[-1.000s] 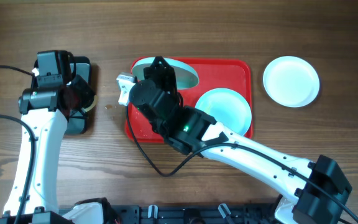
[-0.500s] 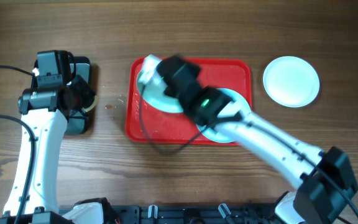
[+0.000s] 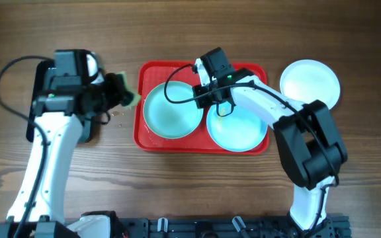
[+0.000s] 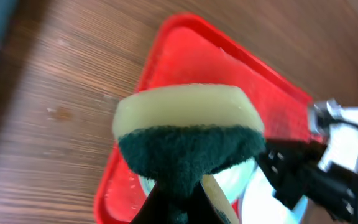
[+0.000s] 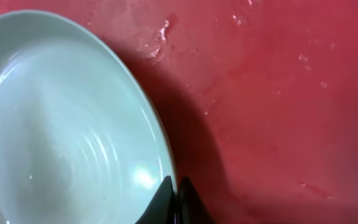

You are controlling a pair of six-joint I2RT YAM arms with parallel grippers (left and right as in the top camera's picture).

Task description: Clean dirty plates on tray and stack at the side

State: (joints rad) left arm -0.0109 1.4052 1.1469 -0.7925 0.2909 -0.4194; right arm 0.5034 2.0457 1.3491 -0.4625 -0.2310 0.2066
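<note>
The white plate lies beside the red tray (image 3: 250, 71). My right gripper will next lift the aqua plate, carry it over that white plate (image 3: 309, 86), lower it and let it go.
The red tray (image 3: 250, 71) holds two pale aqua plates side by side, the left one (image 3: 170, 112) and the right one (image 3: 240, 129). The white plate (image 3: 309, 86) lies on the table to the right of the tray. My right gripper (image 3: 204, 100) is shut on the left aqua plate's right rim; in the right wrist view the gripper (image 5: 176, 186) pinches that rim, with the plate (image 5: 55, 124) to its left and wet tray floor (image 5: 278, 93) to its right. My left gripper (image 3: 114, 92) is shut on a yellow-and-green sponge (image 3: 128, 94), just left of the tray. In the left wrist view that gripper (image 4: 178, 194) holds the sponge (image 4: 188, 134) above the tray's corner (image 4: 185, 50).
A black tray (image 3: 88, 131) lies at the left, mostly under my left arm. A few crumbs (image 3: 118, 112) dot the wood between it and the red tray. Water drops (image 5: 163, 28) shine on the tray floor. The right arm's cable (image 3: 170, 82) loops over the left plate.
My right gripper has brought the tilted aqua plate down flat onto the tray's left half. My left arm has moved right from the black tray, carrying the sponge to the tray's left edge.
</note>
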